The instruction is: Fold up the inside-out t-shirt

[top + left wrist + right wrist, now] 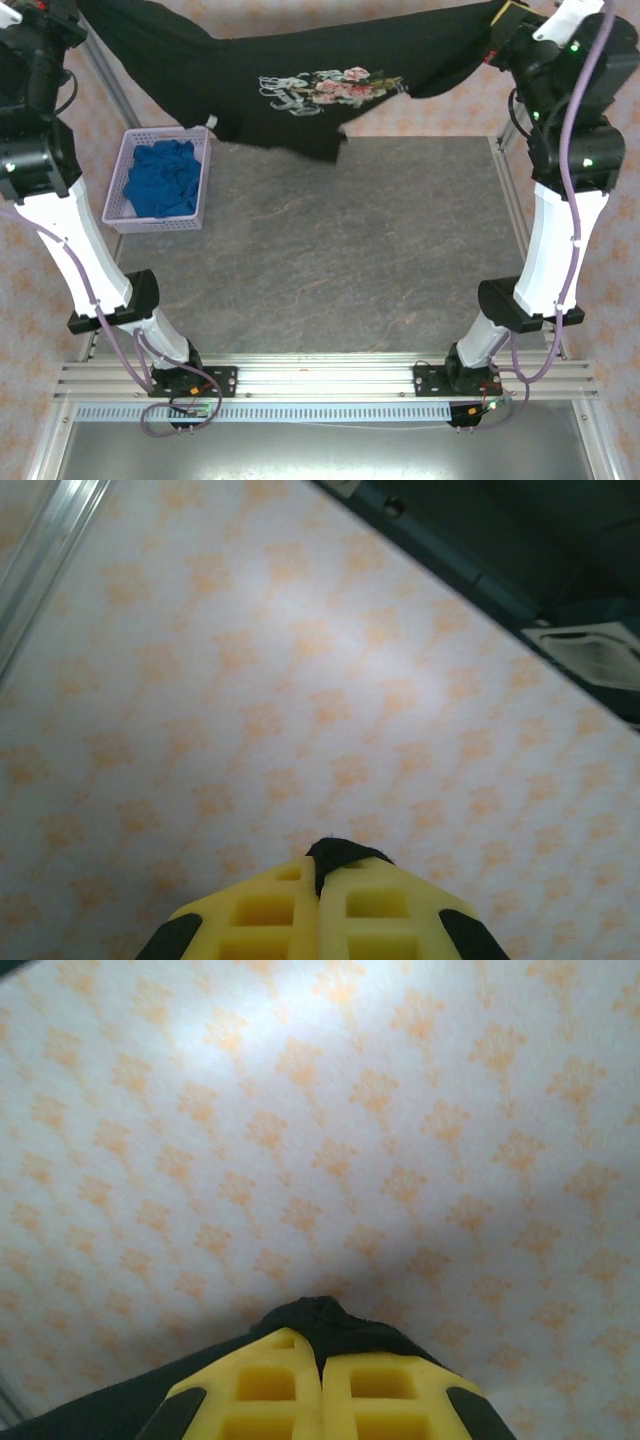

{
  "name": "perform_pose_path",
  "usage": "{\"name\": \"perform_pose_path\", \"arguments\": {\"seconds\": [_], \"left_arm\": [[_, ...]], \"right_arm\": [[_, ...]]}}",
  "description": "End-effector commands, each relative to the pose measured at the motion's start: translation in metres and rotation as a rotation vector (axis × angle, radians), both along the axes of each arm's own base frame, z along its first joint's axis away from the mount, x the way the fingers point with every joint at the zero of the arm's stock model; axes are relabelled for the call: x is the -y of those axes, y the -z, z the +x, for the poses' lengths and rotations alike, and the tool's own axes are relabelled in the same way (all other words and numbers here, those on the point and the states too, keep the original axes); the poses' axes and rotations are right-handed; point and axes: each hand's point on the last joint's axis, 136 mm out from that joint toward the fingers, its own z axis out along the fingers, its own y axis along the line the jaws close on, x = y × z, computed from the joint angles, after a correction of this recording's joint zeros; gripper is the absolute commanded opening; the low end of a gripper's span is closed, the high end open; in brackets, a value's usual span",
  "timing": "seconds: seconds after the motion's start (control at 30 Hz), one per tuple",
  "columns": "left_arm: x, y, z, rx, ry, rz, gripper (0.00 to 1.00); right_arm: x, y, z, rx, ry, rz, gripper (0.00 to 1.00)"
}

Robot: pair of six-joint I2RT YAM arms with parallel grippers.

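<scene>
The shirt's end goes down in my right gripper to the grey table mat's far edge for release there next, as the shirt hangs in midair.
The inside-out t-shirt (400,55) is black and hangs stretched in the air across the far side of the table, its white-and-red graphic (330,88) facing the camera. Its lowest fold (300,140) droops to the table's far edge. My right gripper (512,14) holds the shirt's right end up high. In the right wrist view that gripper (322,1348) is shut, with black t-shirt fabric (320,1315) bunched between its yellow fingers. In the left wrist view my left gripper (320,875) is also shut, pinching a small tuft of the t-shirt fabric (345,853).
A lilac basket (122,160) holding a bright blue cloth (162,180) stands at the table's left edge. The grey table mat (330,260) lies below the hanging shirt. Aluminium frame posts (515,200) run along both sides. Patterned wall (350,1140) lies behind both grippers.
</scene>
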Motion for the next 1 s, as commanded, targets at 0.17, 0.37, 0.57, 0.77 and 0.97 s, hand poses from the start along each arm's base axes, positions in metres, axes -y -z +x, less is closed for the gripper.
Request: {"name": "perform_pose_path", "arguments": {"seconds": [0.17, 0.37, 0.57, 0.77, 0.97], "left_arm": [[0.042, -0.038, -0.101, 0.131, 0.003, 0.155, 0.0], [0.042, -0.034, -0.132, 0.121, -0.074, 0.19, 0.0], [0.025, 0.009, -0.061, -0.061, -0.039, 0.159, 0.0], [0.025, 0.109, 0.073, -0.375, -0.011, 0.2, 0.0], [0.035, 0.258, 0.223, -0.678, 0.025, 0.223, 0.0]], "right_arm": [[0.001, 0.021, -0.063, -0.11, -0.03, -0.092, 0.0], [0.012, 0.021, -0.107, -0.103, -0.004, -0.103, 0.0], [0.028, 0.057, -0.076, -0.204, 0.113, -0.167, 0.0], [0.036, 0.142, 0.021, -0.428, 0.225, -0.292, 0.0], [0.038, 0.262, 0.137, -0.644, 0.289, -0.417, 0.0]]}}
